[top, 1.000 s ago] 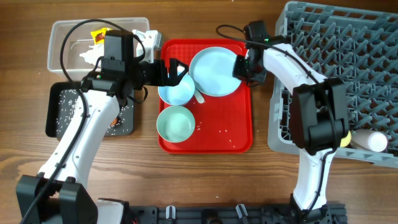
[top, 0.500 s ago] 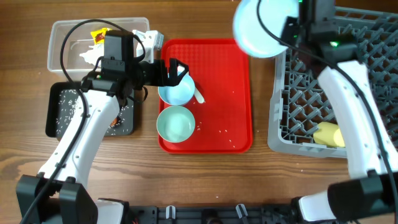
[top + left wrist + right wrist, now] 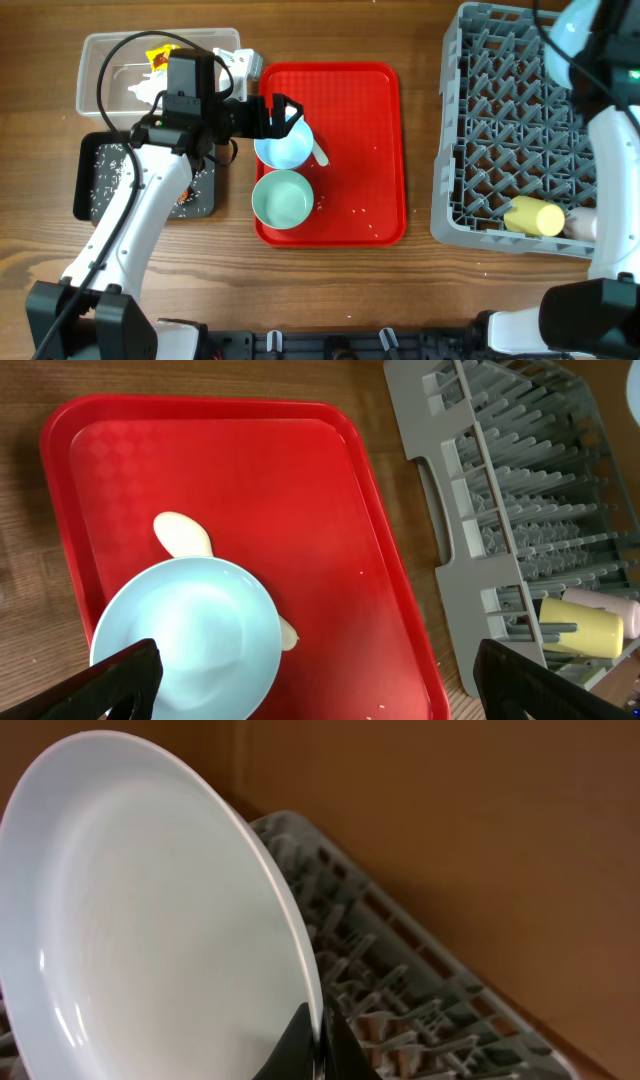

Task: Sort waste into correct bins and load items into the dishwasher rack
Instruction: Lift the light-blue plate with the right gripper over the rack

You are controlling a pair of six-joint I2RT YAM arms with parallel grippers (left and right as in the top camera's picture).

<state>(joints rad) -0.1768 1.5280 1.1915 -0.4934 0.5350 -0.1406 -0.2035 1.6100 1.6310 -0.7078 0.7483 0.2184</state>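
Observation:
My right gripper brings the plate down onto the empty pegs at the rack's far end next and releases the plate's rim, since the pegs lie below.
My right gripper is shut on the rim of the light blue plate and holds it on edge above the grey dishwasher rack. From overhead the plate is over the rack's far right part. My left gripper is open, hovering over the upper light blue bowl, also seen from overhead. The second bowl sits just nearer on the red tray. A yellow cup and a pale pink cup lie in the rack's near right corner.
The clear bin at far left holds a yellow wrapper and white tissue. The black bin in front of it holds rice grains. A white spoon-like piece lies under the upper bowl's edge. A few rice grains lie on the tray.
My right arm lifted the plate off the tray and carried it right, over the rack. The left arm and both bowls have not moved.

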